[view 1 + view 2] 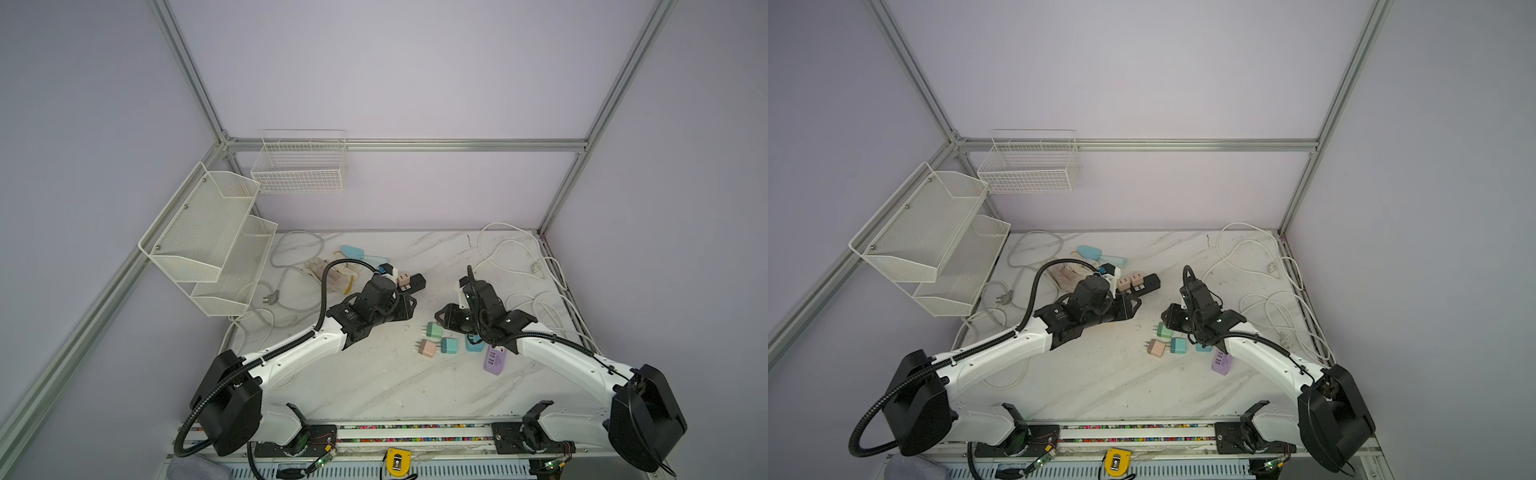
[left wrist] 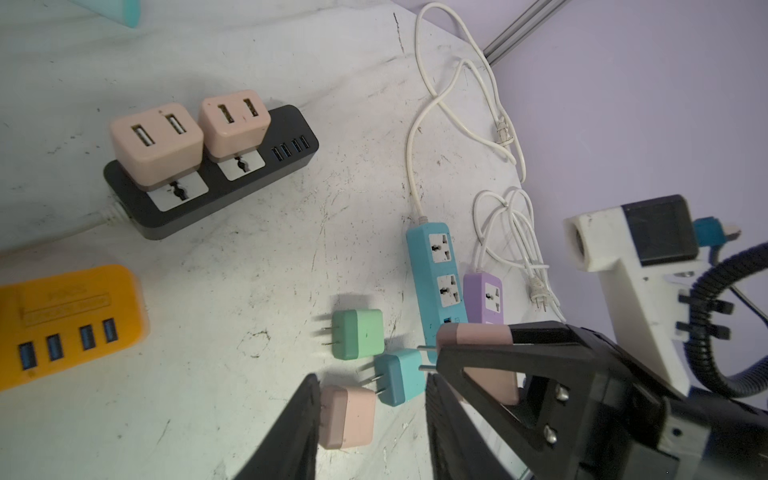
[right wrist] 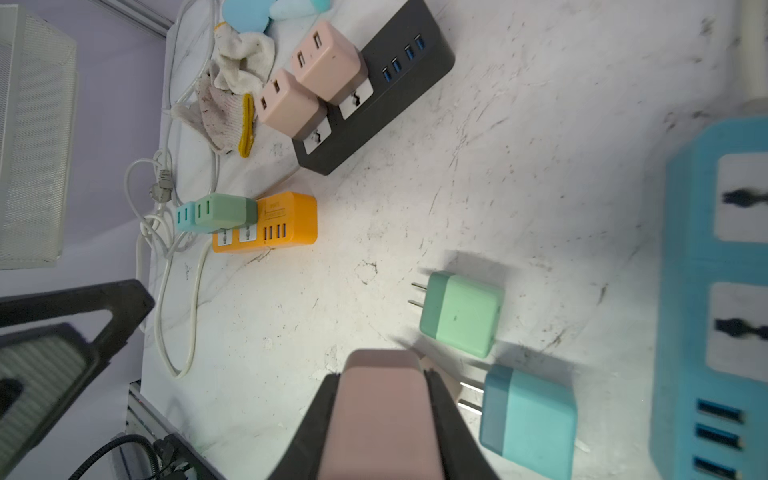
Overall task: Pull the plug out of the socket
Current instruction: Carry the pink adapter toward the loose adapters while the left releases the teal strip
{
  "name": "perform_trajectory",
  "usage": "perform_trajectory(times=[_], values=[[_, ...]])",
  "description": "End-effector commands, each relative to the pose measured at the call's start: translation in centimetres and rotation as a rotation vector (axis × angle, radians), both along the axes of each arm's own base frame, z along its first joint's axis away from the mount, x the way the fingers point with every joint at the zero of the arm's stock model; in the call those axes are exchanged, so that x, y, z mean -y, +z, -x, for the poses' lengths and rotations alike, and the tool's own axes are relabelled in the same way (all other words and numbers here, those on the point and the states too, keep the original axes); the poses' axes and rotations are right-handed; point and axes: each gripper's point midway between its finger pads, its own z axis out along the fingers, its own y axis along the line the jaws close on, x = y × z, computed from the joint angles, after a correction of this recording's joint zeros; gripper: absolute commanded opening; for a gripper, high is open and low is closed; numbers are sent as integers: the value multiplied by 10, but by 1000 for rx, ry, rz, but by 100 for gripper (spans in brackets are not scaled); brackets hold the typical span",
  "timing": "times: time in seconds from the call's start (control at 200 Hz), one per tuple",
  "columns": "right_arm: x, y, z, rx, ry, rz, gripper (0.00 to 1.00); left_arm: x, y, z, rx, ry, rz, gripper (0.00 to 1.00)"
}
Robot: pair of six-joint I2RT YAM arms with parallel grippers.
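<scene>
The right gripper next moves down and back to the bare marble before the loose pink plug's pins and releases there, since that spot is clear.
My right gripper (image 3: 382, 382) is shut on a pink plug (image 3: 380, 419), held off the table above the loose plugs; in the left wrist view the same pink plug (image 2: 478, 338) shows with its prongs free. My left gripper (image 2: 372, 386) is open, nothing between its fingers, hovering near the black socket strip (image 2: 232, 195). Two pink plugs (image 2: 156, 145) (image 2: 235, 120) sit in that strip. In both top views the left gripper (image 1: 409, 307) and the right gripper (image 1: 439, 319) face each other mid-table.
Loose green (image 3: 461, 313), teal (image 3: 528, 415) and pink (image 2: 347, 415) plugs lie on the marble table (image 1: 374, 374). An orange strip (image 3: 286, 222) holds a green and a teal plug. Blue (image 2: 436, 274) and purple (image 2: 484, 297) strips lie right. White cords (image 1: 540, 299), gloves (image 3: 232, 95), wire baskets (image 1: 208, 232).
</scene>
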Motion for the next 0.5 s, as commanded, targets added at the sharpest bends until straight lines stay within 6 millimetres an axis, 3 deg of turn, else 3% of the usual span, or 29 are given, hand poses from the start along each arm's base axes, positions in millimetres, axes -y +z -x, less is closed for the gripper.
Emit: perform_trajectory(times=[0.0, 0.25, 0.495], values=[[-25, 7, -1, 29, -18, -89, 1, -20, -19, 9, -18, 11, -65, 43], [-79, -24, 20, -10, 62, -62, 1, -41, -31, 22, -45, 40, -101, 45], [-115, -48, 27, -29, 111, -62, 1, -68, -36, 24, -45, 121, -159, 46]])
